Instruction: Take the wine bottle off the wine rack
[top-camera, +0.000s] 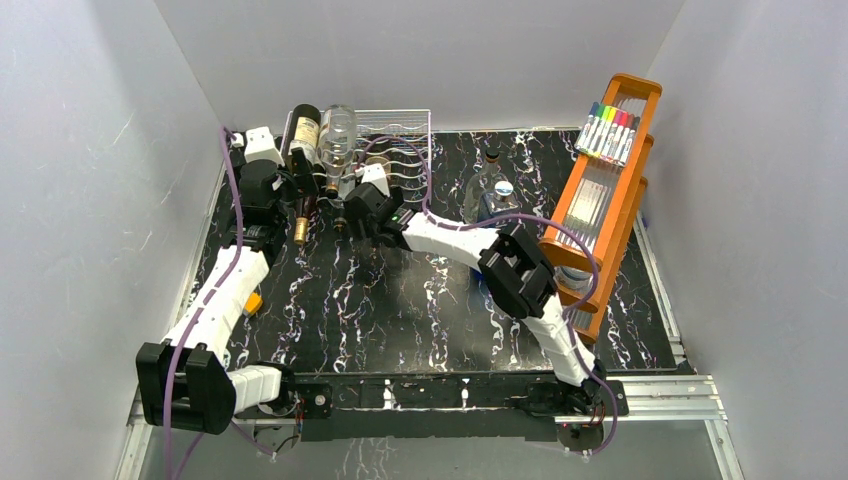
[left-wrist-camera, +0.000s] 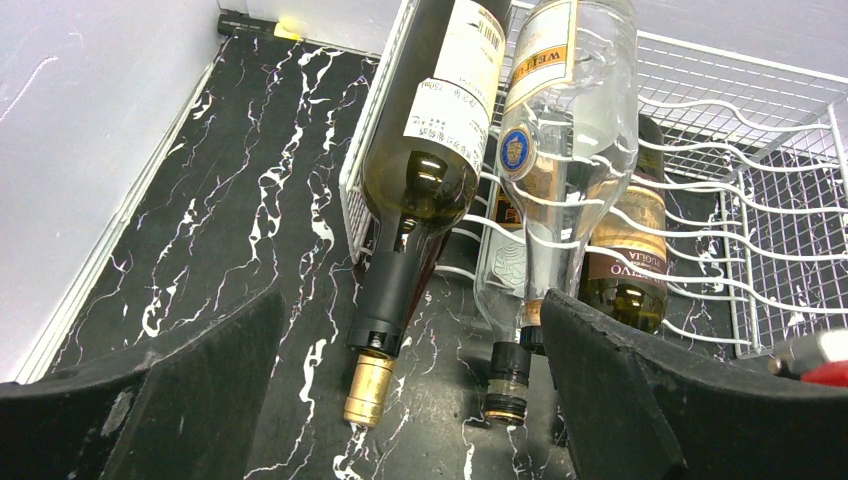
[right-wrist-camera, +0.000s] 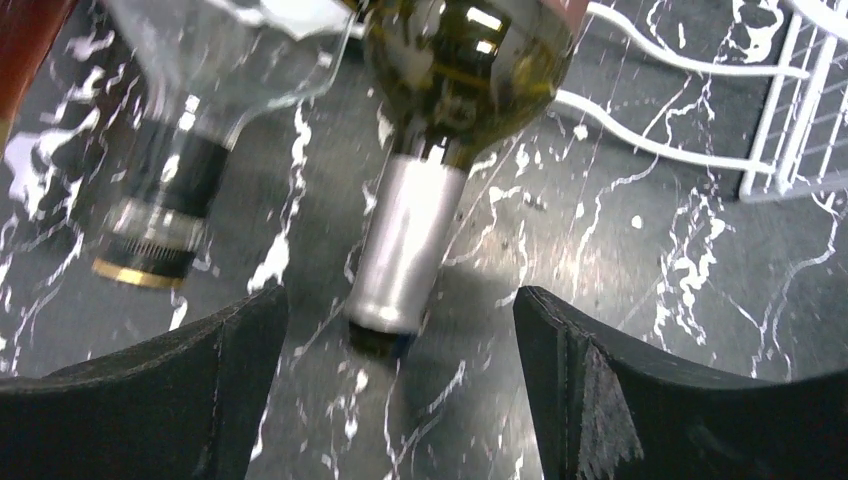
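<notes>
My right gripper will next lower its open fingers outward to both sides of the green bottle's silver neck (right-wrist-camera: 405, 250) and close them, because the neck is below and outward, just beyond the fingers.
The silver-white wire wine rack (top-camera: 400, 135) stands at the back left of the table. A dark wine bottle (top-camera: 302, 150) with a white label and black cap lies in it above a gold-capped bottle and beside a clear bottle (top-camera: 338, 135), necks pointing forward and down. A green bottle (left-wrist-camera: 625, 270) with a silver neck (right-wrist-camera: 405, 250) lies lower in the rack (left-wrist-camera: 760, 200). My left gripper (left-wrist-camera: 415, 400) is open, with the gold-capped neck (left-wrist-camera: 372, 385) and the clear bottle's neck (left-wrist-camera: 508, 375) ahead between its fingers. My right gripper (right-wrist-camera: 400, 390) is open, with the silver neck just beyond its fingertips, untouched.
A tall orange wooden rack (top-camera: 605, 200) with coloured markers stands at the right. A clear glass bottle (top-camera: 490, 190) stands upright beside it. A small yellow object (top-camera: 254, 300) lies by the left arm. Grey walls close in on both sides and at the back.
</notes>
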